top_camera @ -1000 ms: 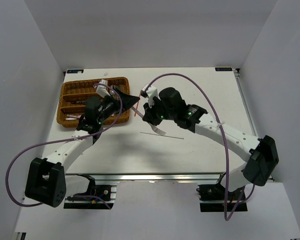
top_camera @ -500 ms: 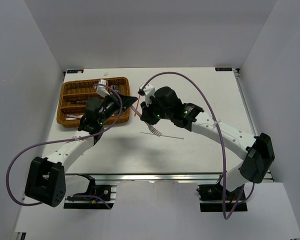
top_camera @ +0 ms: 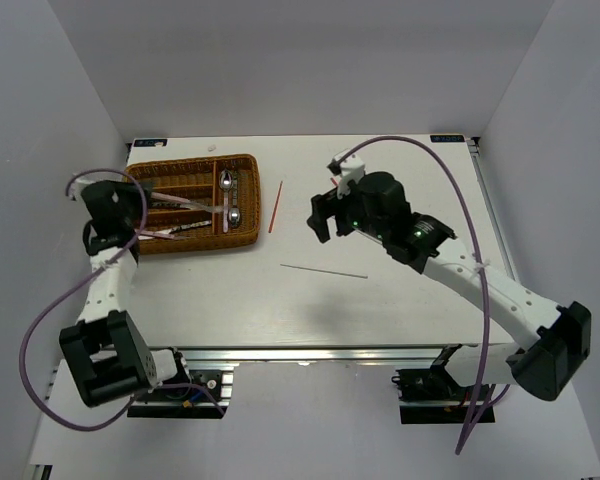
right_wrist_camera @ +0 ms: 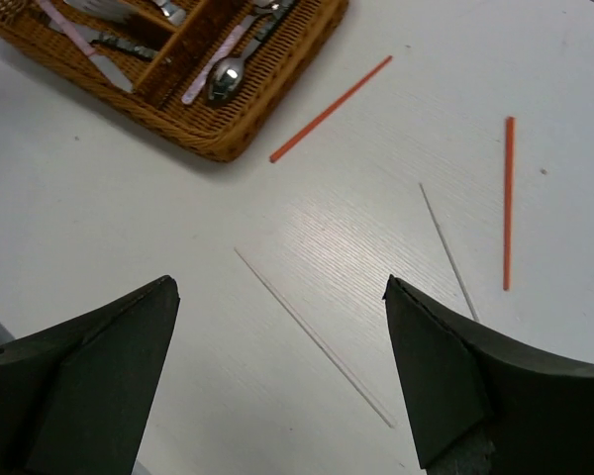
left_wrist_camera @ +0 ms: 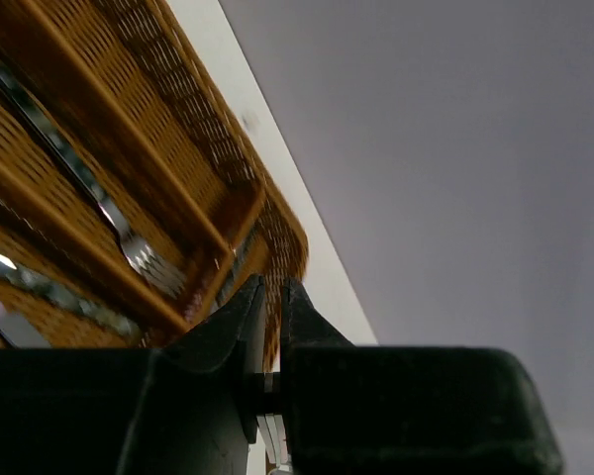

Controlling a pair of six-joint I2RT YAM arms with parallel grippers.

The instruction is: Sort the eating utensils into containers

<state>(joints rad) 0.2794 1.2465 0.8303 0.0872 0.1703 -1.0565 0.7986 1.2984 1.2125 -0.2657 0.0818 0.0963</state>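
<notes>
Next, my left gripper moves down and to the left in the overhead view and brings the silver fork into the tray's middle section, beside another fork.
The brown wicker tray (top_camera: 190, 160) (right_wrist_camera: 228, 148) (left_wrist_camera: 287, 233) holds the containers, long compartments with spoons (top_camera: 232, 213) (right_wrist_camera: 225, 71), pink-handled pieces (top_camera: 180, 201) and a fork (left_wrist_camera: 129, 247). My left gripper (top_camera: 128, 215) (left_wrist_camera: 272, 282) hangs over the tray's left end. Its jaws are almost together, and a sliver of silver metal shows low between them. One red chopstick (top_camera: 275, 205) (right_wrist_camera: 332, 109) lies just right of the tray. A second red chopstick (right_wrist_camera: 508, 203) lies further right. My right gripper (top_camera: 322, 212) (right_wrist_camera: 277, 287) stands wide open above the table, holding nothing.
A thin white stick (top_camera: 323, 270) (right_wrist_camera: 312, 336) lies on the table under the right gripper, and a second thin white stick (right_wrist_camera: 447, 252) lies beside it. White walls close in the table at left, back and right.
Both grippers met beside the tray's right end, with a fork hanging at the right gripper. The right gripper has since opened and drawn back right. The left arm has swung to the tray's left end, and the fork is gone from the table's middle.
</notes>
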